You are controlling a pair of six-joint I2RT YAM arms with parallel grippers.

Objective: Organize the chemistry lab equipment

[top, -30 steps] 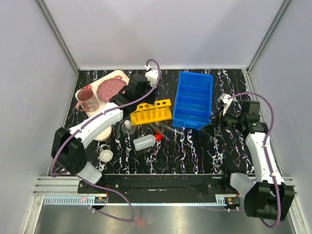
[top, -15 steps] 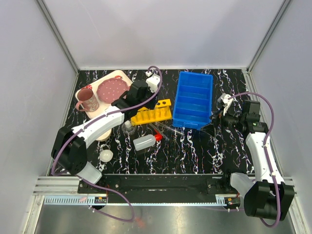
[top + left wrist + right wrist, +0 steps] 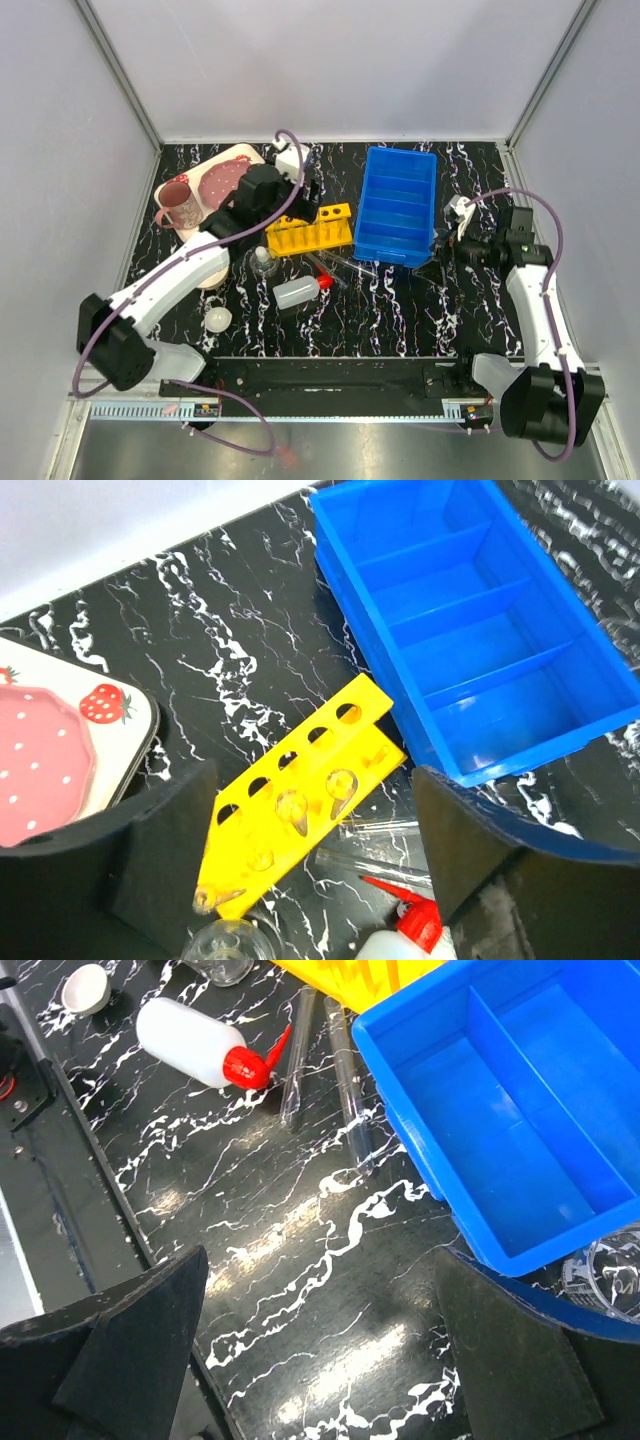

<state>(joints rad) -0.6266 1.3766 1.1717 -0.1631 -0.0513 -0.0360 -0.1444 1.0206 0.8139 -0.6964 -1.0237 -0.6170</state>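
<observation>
The test tube nearer the bin is outside the rack (image 3: 310, 230). My right gripper will next move down and to the left in the top view onto it.
The yellow tube rack (image 3: 310, 230) (image 3: 300, 790) stands mid-table with clear test tubes (image 3: 290, 805) upright in its holes. My left gripper (image 3: 300, 198) (image 3: 315, 850) hovers just above and behind the rack, open, nothing between its fingers. Two more test tubes (image 3: 345, 265) (image 3: 350, 1090) lie flat on the table in front of the rack. Near them lie the red-capped squeeze bottle (image 3: 298, 292) (image 3: 185, 1040), the small glass flask (image 3: 264, 262) (image 3: 225, 942) and the small white dish (image 3: 217, 319) (image 3: 85, 988). My right gripper (image 3: 440, 255) (image 3: 320, 1350) hangs open over bare table.
A blue divided bin (image 3: 398, 205) (image 3: 470, 630) (image 3: 510, 1130) sits right of the rack, beside my right gripper. At the back left, a strawberry tray (image 3: 200, 172) (image 3: 130, 715) carries a pink mug (image 3: 180, 205) and plate (image 3: 228, 180). A white bowl (image 3: 210, 278) shows under my left arm.
My left gripper has opened wide and pulled left and back from the rack, its arm swinging left. The right arm has hardly moved.
</observation>
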